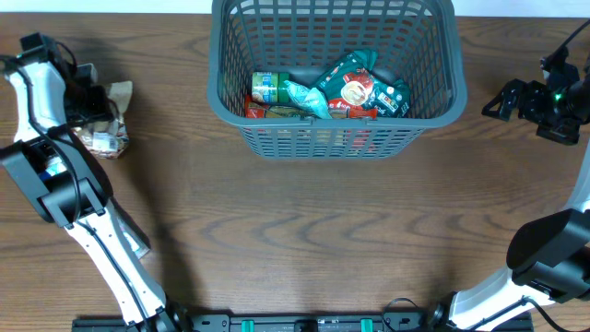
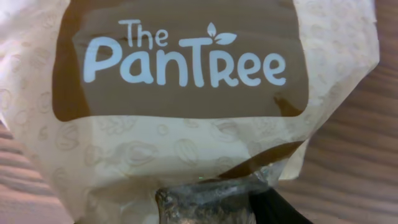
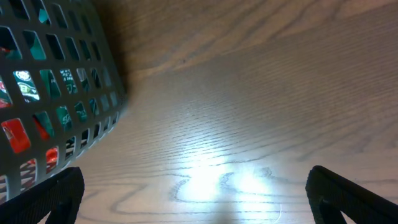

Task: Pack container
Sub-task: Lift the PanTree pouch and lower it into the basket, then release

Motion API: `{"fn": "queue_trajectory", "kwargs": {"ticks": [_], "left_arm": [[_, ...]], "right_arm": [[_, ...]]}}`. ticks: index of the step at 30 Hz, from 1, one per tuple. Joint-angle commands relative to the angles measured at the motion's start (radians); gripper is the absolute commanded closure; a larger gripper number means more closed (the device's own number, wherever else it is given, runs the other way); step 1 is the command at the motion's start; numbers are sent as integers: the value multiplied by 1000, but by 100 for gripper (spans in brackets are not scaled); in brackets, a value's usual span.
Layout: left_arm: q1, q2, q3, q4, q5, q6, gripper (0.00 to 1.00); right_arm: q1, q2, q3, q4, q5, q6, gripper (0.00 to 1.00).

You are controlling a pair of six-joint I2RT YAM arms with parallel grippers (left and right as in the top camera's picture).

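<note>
My left gripper lifts the packet up next and carries it over the basket's rim. Then it lowers the packet beside the teal packets and releases it, because open space remains inside.
The dark grey lattice basket (image 1: 433, 111) stands at the table's far middle and holds several green, teal and red packets (image 1: 355, 90). Its slotted side shows in the right wrist view (image 3: 56, 81). A cream and brown "The PanTree" packet (image 2: 186, 124) fills the left wrist view; it lies at the far left of the table (image 1: 109, 120). My left gripper (image 1: 92, 109) is right at this packet, and its jaws (image 2: 205, 202) pinch the packet's crinkled bottom edge. My right gripper (image 3: 193, 193) (image 1: 507, 100) is open and empty over bare table, right of the basket.
The wooden table (image 1: 313, 231) spreads in front of the basket. A dark rail (image 1: 295, 323) runs along the near edge. The arm bases stand at the near left and near right corners.
</note>
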Motion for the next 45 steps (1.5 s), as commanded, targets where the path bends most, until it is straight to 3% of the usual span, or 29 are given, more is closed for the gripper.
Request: {"fn": "queue_trajectory", "kwargs": {"ticks": [1, 7, 15, 21, 31, 39, 45], "left_arm": [[-36, -153, -2, -16, 29, -17, 94], [-70, -357, -2, -20, 30, -93, 95], [-190, -635, -2, -27, 36, -95, 94], [-412, -736, -2, 46, 35, 36, 94], [-812, -684, -2, 239, 35, 389, 94], [-877, -474, -2, 312, 35, 399, 94], [-853, -308, -2, 310, 34, 373, 79]], "right_arm": [[5, 7, -7, -1, -1, -26, 1], [5, 7, -7, -1, -1, -51, 1], [5, 7, -7, -1, -2, -70, 1], [5, 7, -7, -1, -2, -62, 1], [5, 7, -7, -4, -3, -62, 1], [5, 7, -7, -10, -9, -62, 1], [5, 7, -7, -23, -10, -62, 1]]}}
